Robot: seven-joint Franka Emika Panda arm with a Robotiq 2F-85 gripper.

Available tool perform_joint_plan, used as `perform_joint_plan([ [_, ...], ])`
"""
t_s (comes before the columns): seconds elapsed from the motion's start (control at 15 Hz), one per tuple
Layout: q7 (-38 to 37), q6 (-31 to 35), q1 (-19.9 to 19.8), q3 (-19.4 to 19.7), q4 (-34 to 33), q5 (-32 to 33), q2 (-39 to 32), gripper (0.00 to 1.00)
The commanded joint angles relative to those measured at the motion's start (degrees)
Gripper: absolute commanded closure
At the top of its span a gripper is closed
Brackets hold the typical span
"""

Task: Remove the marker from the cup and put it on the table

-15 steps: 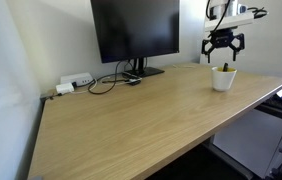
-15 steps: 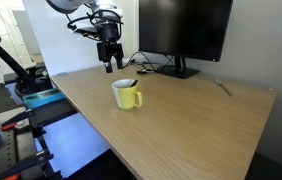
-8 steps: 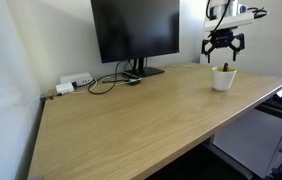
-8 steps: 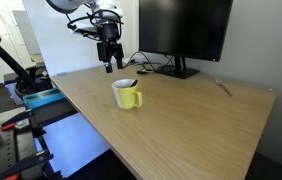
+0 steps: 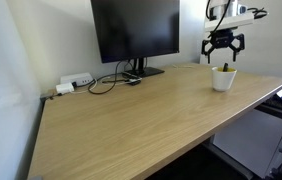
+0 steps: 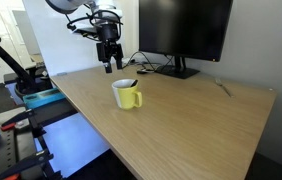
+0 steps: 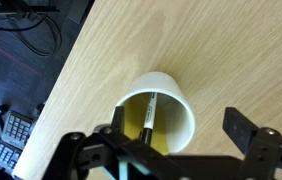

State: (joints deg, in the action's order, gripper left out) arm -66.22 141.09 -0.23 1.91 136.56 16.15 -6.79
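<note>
The marker's dark upper end (image 5: 225,67) (image 7: 146,134) is close to one finger, so I will move my gripper to the left in the wrist view and down onto that end next.
The cup (image 7: 161,110) is round and white with a yellow inside. It stands on the light wood table (image 5: 131,110) near one edge, and shows in both exterior views (image 5: 223,78) (image 6: 128,95). The marker (image 7: 149,115) leans inside the cup, pale body with a dark end; its tip shows above the rim in an exterior view (image 5: 224,67). My gripper (image 7: 171,135) is open and empty, hanging above the cup with its fingers spread either side; it also shows in both exterior views (image 5: 223,44) (image 6: 110,60).
A black monitor (image 5: 136,30) stands at the back of the table with cables (image 5: 106,80) and a power strip (image 5: 73,84) beside it. Equipment (image 6: 21,90) sits off the table's edge. A metal fork (image 6: 224,89) lies near the far side.
</note>
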Motion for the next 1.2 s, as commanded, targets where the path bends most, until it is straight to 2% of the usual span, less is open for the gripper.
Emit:
perform_joint_plan([
  [0.0, -0.7, 1.0, 0.6, 1.2, 0.4, 1.2, 0.0, 0.00],
  [0.47, -1.5, 1.4, 0.5, 2.7, 1.0, 3.7, -0.4, 0.00],
  [0.73, -1.8, 1.4, 0.5, 2.9, 1.1, 5.0, -0.6, 0.19],
  [0.8, -2.0, 1.5, 0.5, 3.0, 1.1, 5.4, -0.7, 0.28],
  [0.93, -2.5, 1.5, 0.5, 3.1, 1.0, 6.3, -0.7, 0.27],
  [1.0, -2.8, 1.5, 0.5, 3.2, 0.9, 6.9, -0.8, 0.30],
  [1.13, -3.2, 1.4, 0.2, 3.7, 0.2, 8.4, -1.0, 0.26],
])
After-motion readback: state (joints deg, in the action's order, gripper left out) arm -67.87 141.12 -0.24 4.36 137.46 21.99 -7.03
